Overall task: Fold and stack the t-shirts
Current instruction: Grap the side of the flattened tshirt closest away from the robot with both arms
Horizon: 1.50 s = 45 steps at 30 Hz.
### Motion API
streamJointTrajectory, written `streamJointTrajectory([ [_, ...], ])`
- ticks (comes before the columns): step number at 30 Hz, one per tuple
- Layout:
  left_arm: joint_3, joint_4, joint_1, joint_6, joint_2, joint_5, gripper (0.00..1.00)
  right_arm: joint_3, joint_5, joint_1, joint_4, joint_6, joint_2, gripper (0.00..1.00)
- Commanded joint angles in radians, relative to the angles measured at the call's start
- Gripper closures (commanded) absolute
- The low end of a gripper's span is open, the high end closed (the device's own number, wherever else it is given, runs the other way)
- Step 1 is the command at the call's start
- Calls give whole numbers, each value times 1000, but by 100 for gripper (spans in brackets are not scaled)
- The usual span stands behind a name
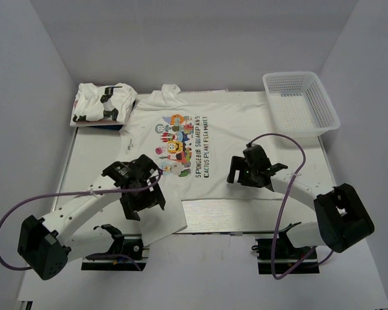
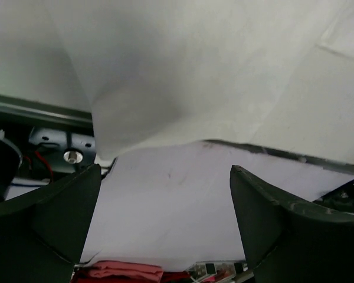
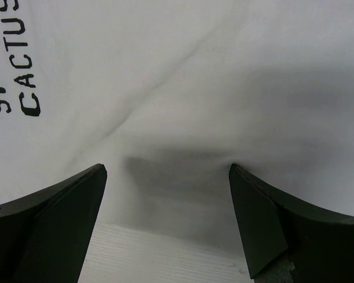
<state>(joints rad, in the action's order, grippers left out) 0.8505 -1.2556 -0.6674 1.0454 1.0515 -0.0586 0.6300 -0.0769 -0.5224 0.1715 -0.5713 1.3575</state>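
Next, the left gripper lowers and comes back onto the sleeve's near end (image 1: 150, 239) (image 2: 130, 141), since that cloth lies below it and back over the table edge.
A white t-shirt (image 1: 213, 139) with a colourful cartoon print and dark lettering lies spread flat in the middle of the table, collar towards the left. A folded pile of white t-shirts (image 1: 103, 103) with black marks sits at the back left. My left gripper (image 1: 145, 200) hovers over the spread shirt's near-left corner, open; in the left wrist view the gripper (image 2: 165, 218) has loose white cloth (image 2: 194, 71), red cloth and metal parts below it. My right gripper (image 1: 242, 171) is over the shirt's near side, right of the lettering, open; in the right wrist view the gripper (image 3: 168, 218) straddles the hem (image 3: 183, 194) without gripping it.
A white plastic mesh basket (image 1: 301, 100) stands at the back right. A ribbed grey board (image 1: 226, 216) shows at the near middle under the shirt's hem. Purple cables (image 1: 291, 145) loop from both arms. Something red (image 2: 124, 271) lies below the table edge.
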Motion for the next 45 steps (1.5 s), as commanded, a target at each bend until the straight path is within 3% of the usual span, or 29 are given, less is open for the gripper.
streamJointTrajectory([
  [1, 10, 111, 8, 8, 45, 88, 0, -4, -59, 7, 25, -2, -55, 10],
  [7, -198, 124, -14, 57, -146, -68, 0, -3, -182, 21, 143, -74, -170, 10],
  [10, -286, 113, -14, 91, -295, -169, 0, -19, -182, 50, 184, -99, -198, 10],
  [14, -376, 91, -14, 107, -347, -224, 0, -26, -155, 84, 235, -116, -198, 10],
  [18, -432, 154, -14, 70, -204, -210, 6, -27, -112, 114, 243, -114, -238, 10],
  [24, -262, 93, -14, 59, -25, 0, 11, -7, -192, 145, 316, -99, -333, 10],
  [26, -261, 93, -14, 59, 11, 0, 15, -13, -190, 153, 329, -98, -348, 10],
  [28, -277, 142, -14, 59, 25, 0, 25, -16, -216, 159, 350, -104, -356, 10],
  [33, -288, 209, -23, 48, 44, -9, 39, -15, -228, 196, 396, -111, -367, 10],
  [45, -340, 285, -60, -1, 131, -63, 37, -39, -172, 282, 393, -154, -336, 10],
])
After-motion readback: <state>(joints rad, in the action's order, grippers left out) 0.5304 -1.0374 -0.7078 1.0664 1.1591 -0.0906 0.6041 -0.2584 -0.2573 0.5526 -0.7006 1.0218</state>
